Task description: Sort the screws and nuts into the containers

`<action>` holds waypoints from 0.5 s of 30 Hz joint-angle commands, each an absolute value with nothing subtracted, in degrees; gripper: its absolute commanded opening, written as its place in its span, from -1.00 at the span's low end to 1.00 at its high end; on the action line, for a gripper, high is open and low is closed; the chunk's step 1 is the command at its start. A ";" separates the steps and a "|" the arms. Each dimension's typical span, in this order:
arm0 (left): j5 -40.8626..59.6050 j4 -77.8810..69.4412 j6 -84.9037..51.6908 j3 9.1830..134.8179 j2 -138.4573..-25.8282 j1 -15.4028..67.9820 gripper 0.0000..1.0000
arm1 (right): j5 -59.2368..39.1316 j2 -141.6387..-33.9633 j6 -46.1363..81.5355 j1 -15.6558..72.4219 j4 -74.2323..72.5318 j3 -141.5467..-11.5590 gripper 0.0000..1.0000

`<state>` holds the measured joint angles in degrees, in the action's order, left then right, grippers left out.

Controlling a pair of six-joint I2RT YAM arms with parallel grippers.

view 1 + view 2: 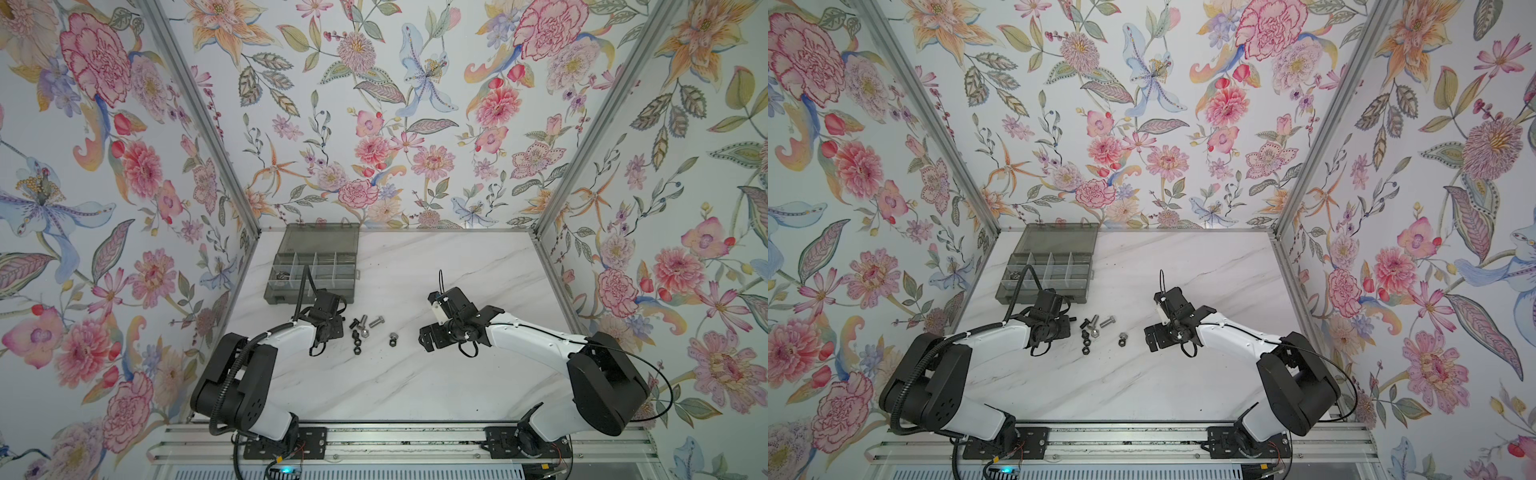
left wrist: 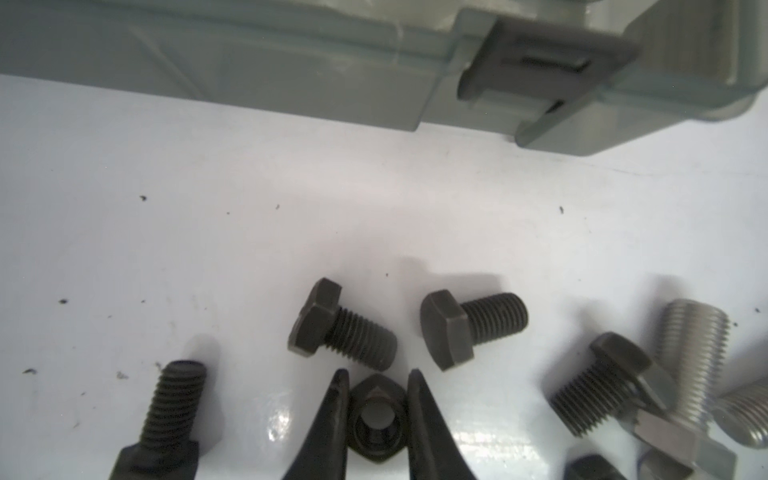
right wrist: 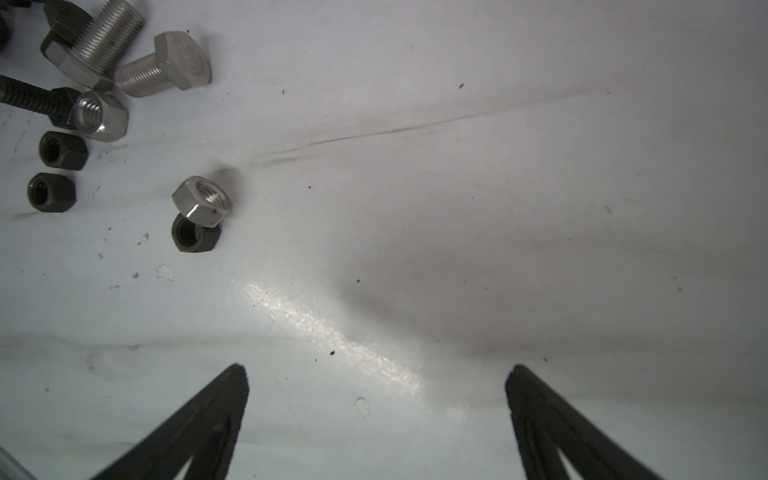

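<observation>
The section of the box beside the silver pieces lies outward, so my left gripper needs to lift outward next, clear the front side of the box, and release the nut in that section.
My left gripper (image 2: 378, 374) is shut on a black hex nut (image 2: 376, 419) that rests on the white table, one finger against each side. Several black screws (image 2: 340, 328) lie just beyond it, and silver screws (image 2: 690, 353) lie off to one side. In both top views the left gripper (image 1: 334, 328) sits at the left edge of the pile of screws (image 1: 376, 321) and nuts (image 1: 392, 338). To the right of the pile, my right gripper (image 3: 377, 374) is open and empty above bare table. The containers are cells in a grey organiser box (image 1: 291, 297) behind the left gripper.
The box's lid (image 1: 320, 239) lies open against the back wall. A silver nut (image 3: 201, 201) leans on a black nut (image 3: 193, 237), apart from the pile. Floral walls enclose the table on three sides. The box's front latch (image 2: 540, 70) is close to the left wrist.
</observation>
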<state>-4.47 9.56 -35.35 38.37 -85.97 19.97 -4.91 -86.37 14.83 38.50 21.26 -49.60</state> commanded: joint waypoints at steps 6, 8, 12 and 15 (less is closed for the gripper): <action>-4.58 17.42 -32.23 48.10 -79.88 20.08 -1.00 | -4.04 -85.24 15.29 38.70 21.94 -49.83 0.98; -5.49 18.72 -30.90 51.32 -80.25 19.36 -1.00 | -4.08 -85.28 15.36 38.67 21.96 -49.85 0.98; -4.72 19.79 -28.61 57.75 -82.70 16.09 -1.00 | -3.94 -85.26 15.25 38.68 21.98 -49.68 0.98; -3.50 18.75 -26.77 61.88 -85.54 12.11 -1.00 | -3.81 -85.07 15.29 38.69 22.01 -49.56 0.98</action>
<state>-3.64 17.08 -30.02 58.48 -82.85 15.59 -4.91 -86.37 14.83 38.52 21.26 -49.60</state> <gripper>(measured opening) 0.229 0.992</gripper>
